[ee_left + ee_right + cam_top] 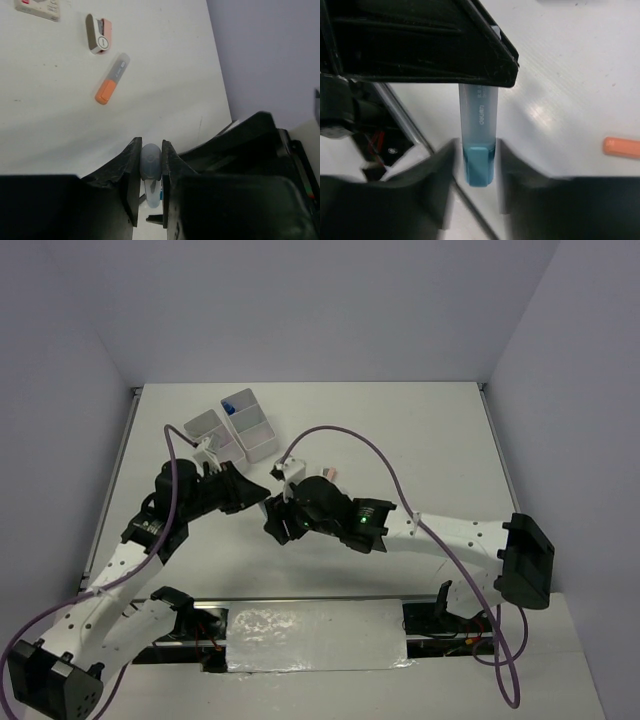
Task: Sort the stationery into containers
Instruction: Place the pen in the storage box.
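Next, my left gripper moves the highlighter outward to the nearer white container, over its middle section [222, 438], and releases it, since my right gripper stands open.
A blue highlighter [479, 115] with a clear barrel and blue cap hangs above the table between both grippers. My left gripper [150, 145] is shut on its pale rounded end [150, 160]. In the right wrist view the left gripper's black body [420, 40] covers the barrel's top. My right gripper [477, 150] stands open around the blue cap, with a gap on each side. From above, the two grippers meet at mid-table [270, 505] and hide the highlighter. The white containers [235, 428] stand at the back left, one holding something blue [232, 407].
An orange highlighter [111, 80] lies on the table, also seen in the right wrist view [621, 147]. A grey-and-pink stapler-like item [98, 34] and a small white block with printing, like an eraser [39, 7], lie beyond it. A pink item [330, 473] sits behind the right arm.
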### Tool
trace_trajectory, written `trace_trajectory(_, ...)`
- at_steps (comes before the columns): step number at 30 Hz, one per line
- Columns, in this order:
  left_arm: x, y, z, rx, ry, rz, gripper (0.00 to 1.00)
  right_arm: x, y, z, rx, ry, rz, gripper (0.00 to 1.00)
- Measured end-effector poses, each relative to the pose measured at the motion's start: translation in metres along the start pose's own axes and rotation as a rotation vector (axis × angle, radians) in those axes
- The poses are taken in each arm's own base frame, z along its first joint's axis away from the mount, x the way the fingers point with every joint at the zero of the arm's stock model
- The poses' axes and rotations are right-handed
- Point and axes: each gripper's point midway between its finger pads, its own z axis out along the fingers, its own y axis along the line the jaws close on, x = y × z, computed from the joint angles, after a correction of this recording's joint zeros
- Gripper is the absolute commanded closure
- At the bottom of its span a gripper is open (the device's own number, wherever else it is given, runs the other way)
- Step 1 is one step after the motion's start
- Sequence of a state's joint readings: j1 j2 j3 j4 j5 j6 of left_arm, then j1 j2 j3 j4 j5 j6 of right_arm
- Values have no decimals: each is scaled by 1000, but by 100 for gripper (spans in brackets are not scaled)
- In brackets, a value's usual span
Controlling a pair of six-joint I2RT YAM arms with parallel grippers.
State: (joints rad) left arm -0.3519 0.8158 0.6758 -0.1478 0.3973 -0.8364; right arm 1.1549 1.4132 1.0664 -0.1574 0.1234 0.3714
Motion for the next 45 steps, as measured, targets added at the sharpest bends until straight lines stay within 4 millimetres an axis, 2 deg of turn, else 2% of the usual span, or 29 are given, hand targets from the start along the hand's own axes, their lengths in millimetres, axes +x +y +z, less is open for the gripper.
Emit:
trace_trajectory(2, -5, 1, -2, -32, -16, 15, 100, -4, -1, 1, -2, -13, 3, 15)
trace_trajectory(4, -18, 4, -3, -81, -57, 28, 100, -10, -4, 0, -1, -31, 1, 13)
trace_trajectory(5, -25, 5, -4, -105, -78, 39, 100, -13, -8, -1, 5, -41, 5, 1)
trace_trajectory(7, -41, 10, -4, -166, -136, 51, 100, -21, -22, -8, 36, -67, 19, 0)
trace_trajectory(9, -56, 20, -3, -236, -187, 58, 100, -32, -39, -25, 74, -109, 34, 0)
trace_trajectory(13, -89, 54, -2, -448, -304, 89, 100, -60, -67, -75, 122, -248, 78, 0)
trace_trajectory(16, -123, 83, -5, -629, -431, 123, 100, -70, -77, -111, 128, -343, 98, 0)
trace_trajectory(18, -142, 99, -6, -713, -512, 143, 100, -68, -77, -123, 119, -367, 99, 0)
trace_trajectory(20, -159, 116, -6, -791, -579, 164, 100, -59, -79, -126, 121, -358, 98, 0)
trace_trajectory(25, -191, 145, 4, -919, -717, 220, 100, -19, -90, -117, 144, -257, 92, 0)
trace_trajectory(28, -202, 154, 12, -958, -757, 268, 100, -3, -93, -117, 143, -217, 87, 0)
trace_trajectory(37, -221, 165, 25, -989, -851, 327, 95, 0, -88, -121, 109, -203, 44, 0)
trace_trajectory(40, -221, 171, 31, -1000, -855, 339, 88, 1, -88, -122, 105, -197, 30, 0)
trace_trajectory(43, -213, 184, 37, -1028, -828, 343, 74, 0, -87, -123, 98, -199, 23, 0)
trace_trajectory(44, -210, 187, 37, -1033, -822, 343, 64, -1, -86, -124, 94, -200, 22, 0)
trace_trajectory(45, -206, 191, 36, -1039, -816, 342, 58, -1, -86, -124, 92, -201, 18, 0)
